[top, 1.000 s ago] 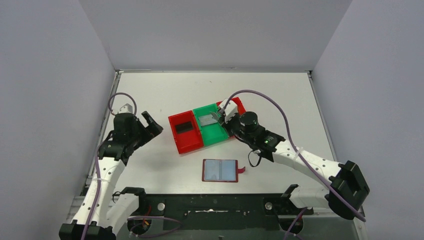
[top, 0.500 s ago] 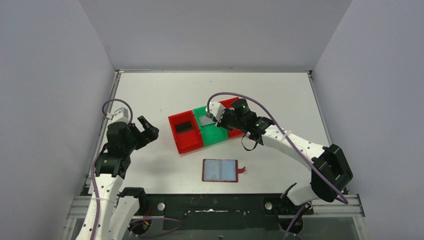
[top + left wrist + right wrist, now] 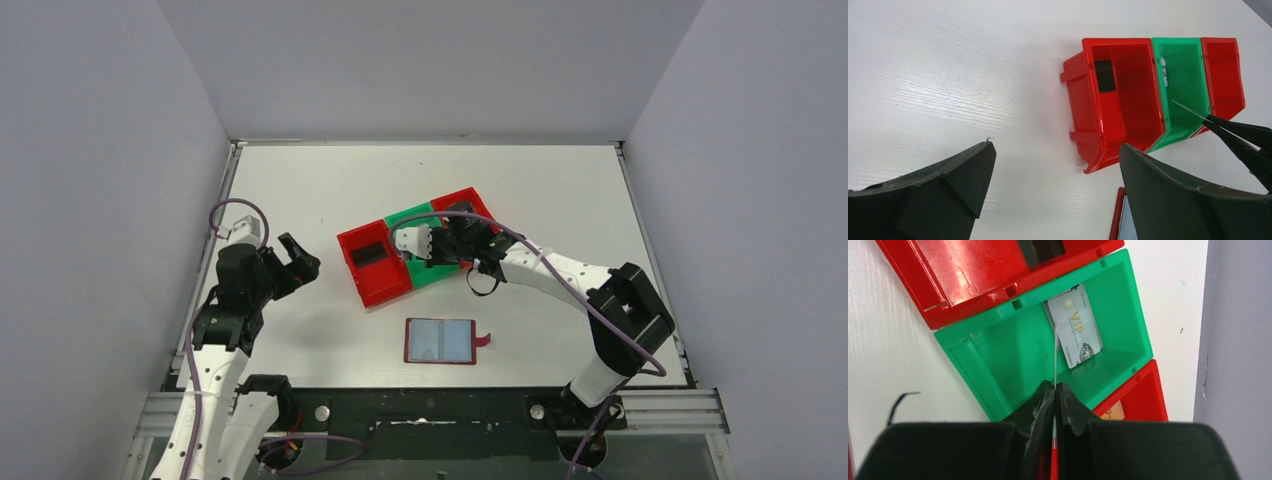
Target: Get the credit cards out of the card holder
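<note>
My right gripper moves outward and down over the green bin's far end (image 3: 413,222) (image 3: 1075,328) next and releases the thin card, since the silver-grey card already lies there.
The card holder (image 3: 440,341) lies open on the table near the front, its red snap tab to the right; its edge (image 3: 1120,220) shows in the left wrist view. My right gripper (image 3: 428,252) (image 3: 1055,386) hangs over the green bin (image 3: 998,347), shut on a thin credit card seen edge-on (image 3: 1055,360) (image 3: 1188,109). A silver-grey card (image 3: 1075,325) lies in the green bin. A black card (image 3: 369,253) (image 3: 1105,76) rests in the left red bin, and a gold-tan one (image 3: 1113,411) in the right red bin. My left gripper (image 3: 300,254) (image 3: 1055,150) stands open over bare table, left of the bins.
Three bins sit side by side mid-table: the left red bin (image 3: 372,288), the green bin (image 3: 432,274) and the right red bin (image 3: 465,197). Grey walls close in the white table on three sides. The right arm's purple cable loops above the bins.
The right arm swung left, carrying its card from the green bin's right edge to over the bin's middle. The left arm drew back slightly, then held still.
</note>
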Robot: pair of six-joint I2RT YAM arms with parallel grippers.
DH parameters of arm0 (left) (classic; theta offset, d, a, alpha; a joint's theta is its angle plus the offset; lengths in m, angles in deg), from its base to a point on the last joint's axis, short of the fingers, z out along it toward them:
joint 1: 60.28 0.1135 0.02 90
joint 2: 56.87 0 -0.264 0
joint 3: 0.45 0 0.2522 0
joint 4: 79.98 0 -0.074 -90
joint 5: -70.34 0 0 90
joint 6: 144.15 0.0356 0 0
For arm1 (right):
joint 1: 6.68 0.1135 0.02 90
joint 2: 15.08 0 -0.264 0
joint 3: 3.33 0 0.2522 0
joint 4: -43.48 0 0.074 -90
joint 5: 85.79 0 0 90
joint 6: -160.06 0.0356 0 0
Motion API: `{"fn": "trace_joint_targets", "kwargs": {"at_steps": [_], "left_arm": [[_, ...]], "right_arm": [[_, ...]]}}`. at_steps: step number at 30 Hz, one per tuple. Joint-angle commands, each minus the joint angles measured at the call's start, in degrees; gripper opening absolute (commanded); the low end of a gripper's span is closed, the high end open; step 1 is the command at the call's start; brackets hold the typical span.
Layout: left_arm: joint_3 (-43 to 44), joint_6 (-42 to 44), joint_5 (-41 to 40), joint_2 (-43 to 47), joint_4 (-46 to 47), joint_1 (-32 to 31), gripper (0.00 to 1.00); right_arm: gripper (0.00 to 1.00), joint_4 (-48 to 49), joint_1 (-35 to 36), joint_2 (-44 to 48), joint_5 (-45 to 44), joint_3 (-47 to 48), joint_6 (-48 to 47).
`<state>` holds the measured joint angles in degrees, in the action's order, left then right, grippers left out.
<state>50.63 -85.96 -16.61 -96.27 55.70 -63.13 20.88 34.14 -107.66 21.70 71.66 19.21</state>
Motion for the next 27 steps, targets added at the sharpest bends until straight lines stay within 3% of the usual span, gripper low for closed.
{"fn": "trace_joint_targets", "kwargs": {"at_steps": [1,10,27], "left_arm": [[0.56,1.12,0.15,0.63,3.73,0.57,0.97],[0.56,1.75,1.68,0.49,4.20,0.74,0.97],[0.56,2.19,3.22,0.29,4.68,1.09,0.97]], "right_arm": [[0.00,0.54,0.37,-1.12,0.13,3.14,-2.58],[0.00,3.42,0.31,-6.61,-1.38,5.74,-6.75],[0.02,2.29,-1.29,-21.75,-1.92,19.88,-15.68]]}}
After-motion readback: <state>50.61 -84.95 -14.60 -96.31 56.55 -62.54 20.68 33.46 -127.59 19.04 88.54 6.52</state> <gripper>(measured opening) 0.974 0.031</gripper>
